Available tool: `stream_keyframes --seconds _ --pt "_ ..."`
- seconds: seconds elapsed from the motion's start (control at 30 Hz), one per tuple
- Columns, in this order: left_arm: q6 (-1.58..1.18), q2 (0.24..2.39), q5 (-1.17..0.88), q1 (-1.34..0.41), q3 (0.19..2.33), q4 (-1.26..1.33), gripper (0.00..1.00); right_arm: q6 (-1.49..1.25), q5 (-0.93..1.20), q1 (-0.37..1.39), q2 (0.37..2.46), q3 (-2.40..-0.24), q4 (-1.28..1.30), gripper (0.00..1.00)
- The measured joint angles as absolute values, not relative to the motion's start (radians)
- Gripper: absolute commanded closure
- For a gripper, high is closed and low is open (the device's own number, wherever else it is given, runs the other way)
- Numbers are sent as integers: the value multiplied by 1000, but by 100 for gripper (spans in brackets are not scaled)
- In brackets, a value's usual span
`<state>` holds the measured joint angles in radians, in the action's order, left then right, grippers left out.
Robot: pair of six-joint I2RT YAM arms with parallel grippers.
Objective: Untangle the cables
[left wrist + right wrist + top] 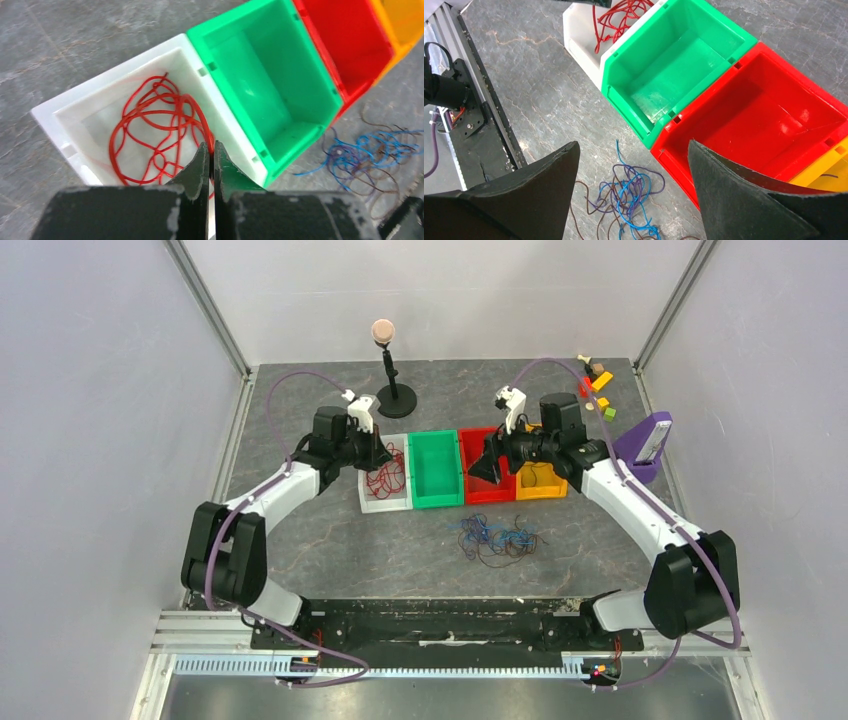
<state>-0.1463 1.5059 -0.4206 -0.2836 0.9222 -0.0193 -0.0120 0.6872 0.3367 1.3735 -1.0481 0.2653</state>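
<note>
The piece of red cable goes down from my left gripper into the white bin (385,506) next, released onto the looped red cables, since its other loops lie there.
Red cables (150,125) lie looped in the white bin (115,75). My left gripper (211,145) hangs over that bin, shut on a red cable strand that runs up to its tips. In the top view it (383,455) sits above the white bin (385,506). A loose tangle of blue, purple and brown cables (497,538) lies on the table in front of the bins, and also shows in the right wrist view (634,190). My right gripper (633,145) is open and empty, over the red bin and behind the tangle in the top view.
Green (437,502), red (488,498) and orange (541,493) bins stand in a row right of the white one. A black stand with a pink ball (385,370) is behind them. A purple holder (645,445) and small coloured blocks (597,385) are at the back right.
</note>
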Motion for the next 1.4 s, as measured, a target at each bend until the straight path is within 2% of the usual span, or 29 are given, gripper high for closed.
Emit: stream_keyframes --seconds 0.33,0.67,0.8,0.83,0.9,1.07,1.17,1.37,1.4 --pt "-119 1612 -257 -307 924 -36 98 32 673 337 1371 -1028 281 18" --pt "-118 1757 -59 -412 1061 -141 98 77 645 336 1356 -1028 337 17" --pt "-124 1795 -16 -429 1113 -204 76 104 633 330 1335 -1028 371 16" --pt "-129 1789 -10 -427 1113 -218 65 111 631 329 1331 -1028 381 16" --pt "-140 1763 -4 -427 1113 -261 53 134 629 324 1324 -1028 408 15" --pt "-154 1618 -1 -426 1136 -374 41 189 611 319 1323 -1040 498 13" --pt "-152 1523 -17 -426 1177 -397 28 232 593 315 1323 -1062 561 13" --pt "-139 1369 -83 -425 1198 -396 23 331 567 303 1322 -1079 671 15" --pt "-136 1355 -99 -425 1197 -395 30 344 566 302 1322 -1079 685 16"
